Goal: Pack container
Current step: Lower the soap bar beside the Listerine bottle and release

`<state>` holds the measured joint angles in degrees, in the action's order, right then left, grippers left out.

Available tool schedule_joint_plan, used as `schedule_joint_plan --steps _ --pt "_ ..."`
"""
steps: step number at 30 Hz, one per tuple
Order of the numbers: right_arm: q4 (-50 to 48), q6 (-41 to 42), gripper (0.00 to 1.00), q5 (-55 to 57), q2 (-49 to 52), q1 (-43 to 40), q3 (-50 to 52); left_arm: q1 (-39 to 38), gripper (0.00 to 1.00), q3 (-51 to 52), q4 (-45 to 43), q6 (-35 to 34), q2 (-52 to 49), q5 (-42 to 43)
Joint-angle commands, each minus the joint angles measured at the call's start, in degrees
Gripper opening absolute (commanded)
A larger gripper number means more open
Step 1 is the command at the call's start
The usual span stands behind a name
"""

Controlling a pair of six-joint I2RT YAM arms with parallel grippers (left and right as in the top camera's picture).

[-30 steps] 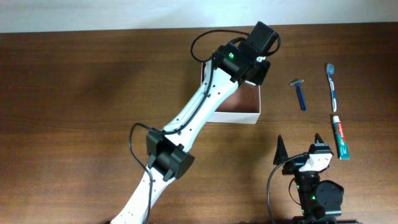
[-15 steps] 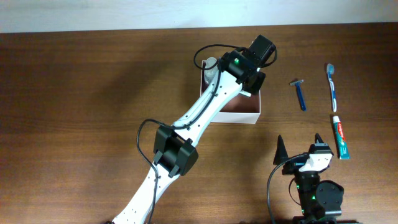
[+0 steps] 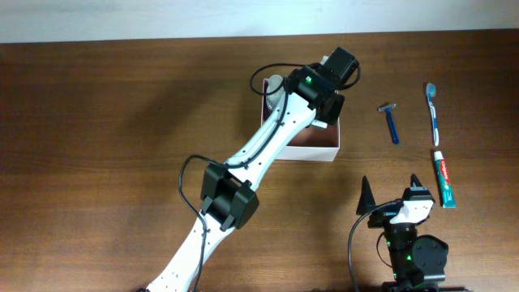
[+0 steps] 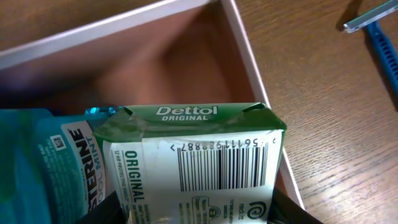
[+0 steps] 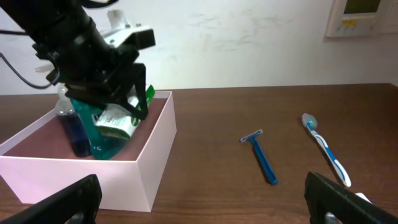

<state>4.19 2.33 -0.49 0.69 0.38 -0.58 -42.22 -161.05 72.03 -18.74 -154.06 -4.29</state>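
Note:
My left gripper will lower the soap box next into the open space below it and let go, because bare container bottom beside the teal Listerine bottle (image 4: 43,168) is under my left gripper.
The container (image 3: 312,151) is a white-walled box with a reddish-brown inside at the table's middle back. My left gripper (image 3: 322,107) hangs over its right part, shut on a green and white Dettol soap box (image 4: 199,155). In the left wrist view the gripper (image 4: 193,213) holds the soap above the container's floor, near the right wall (image 4: 249,68). A teal Listerine bottle (image 4: 43,168) lies in the container beside the soap. The right wrist view shows the container (image 5: 93,171), the soap (image 5: 117,121) and the teal bottle (image 5: 102,146). My right gripper (image 3: 392,191) is open and empty at the front.
A dark blue bottle (image 5: 71,130) with a white cap (image 3: 276,83) stands in the container's far-left corner. On the table to the right lie a blue razor (image 3: 392,122), a toothbrush (image 3: 434,112) and a toothpaste tube (image 3: 443,178). My left arm crosses the container's left half.
My left gripper has shifted slightly left and down over the container with the soap, and the white bottle cap has come into view. The right arm has not moved.

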Motion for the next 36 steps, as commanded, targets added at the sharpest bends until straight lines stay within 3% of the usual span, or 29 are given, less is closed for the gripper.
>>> schedule_joint_plan --steps 1,13,14,16,36 --pt "0.28 -0.39 0.99 -0.52 -0.48 -0.46 0.26 -0.02 0.43 -0.22 0.31 -1.62 -1.99 0.42" --pt "0.28 -0.42 0.99 -0.55 -0.48 -0.46 0.26 -0.02 0.44 -0.22 1.4 -1.6 -2.6 0.42" --pt "0.31 -0.42 0.99 -0.52 -0.48 -0.46 0.26 -0.02 0.56 -0.22 1.44 -1.62 -2.6 0.42" --pt "0.28 -0.42 0.99 -0.52 -0.48 -0.44 0.26 -0.02 0.64 -0.22 1.64 -1.6 -2.6 0.42" --pt "0.28 -0.42 0.99 -0.52 -0.48 -0.46 0.26 -0.02 0.64 -2.62 2.4 0.31 -2.58 0.42"
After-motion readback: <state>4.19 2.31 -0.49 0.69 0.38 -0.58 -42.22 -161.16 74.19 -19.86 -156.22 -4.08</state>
